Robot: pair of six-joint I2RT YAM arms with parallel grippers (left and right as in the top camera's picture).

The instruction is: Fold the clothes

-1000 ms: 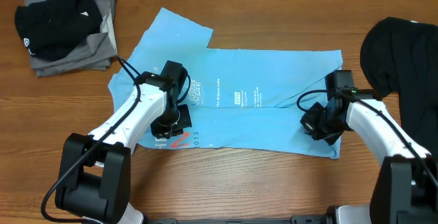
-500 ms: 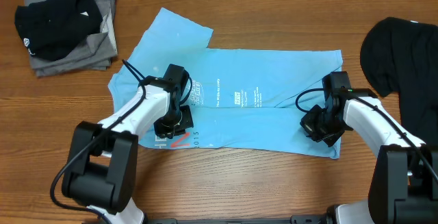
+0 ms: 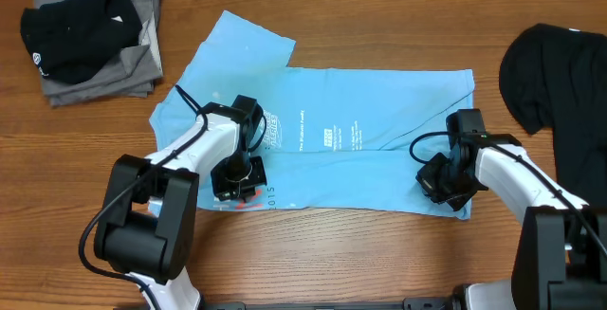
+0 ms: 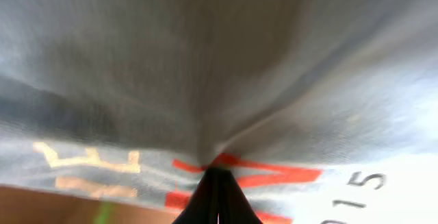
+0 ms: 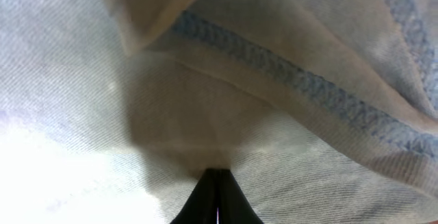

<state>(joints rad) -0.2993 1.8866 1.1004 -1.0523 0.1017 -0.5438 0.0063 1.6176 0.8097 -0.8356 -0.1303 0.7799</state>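
Next, my left gripper slides back a little and releases the lettered edge upon the bare front strip (image 3: 262, 220) (image 4: 137, 214), which lies back from the gripper, open for cloth.
The light sky-blue T-shirt (image 3: 360, 130) lies partly folded across the middle of the wooden table, one sleeve pointing to the back left. My left gripper (image 3: 235, 179) is shut on its front left edge by the red lettering (image 4: 274, 177); the cloth fills the left wrist view (image 4: 219, 66). My right gripper (image 3: 439, 185) is shut on the shirt's front right corner; the right wrist view shows pinched cloth and a stitched hem (image 5: 294, 80). A black garment (image 3: 560, 73) lies at the right. A black garment on a grey one (image 3: 90, 35) sits folded at the back left.
Bare wooden table (image 3: 332, 253) runs along the front, between the arms' bases. The black garment at the right lies close to my right arm (image 3: 517, 173).
My left gripper has moved down toward the shirt's front left edge, now covering the red lettering. My right gripper has shifted slightly toward the front with the corner.
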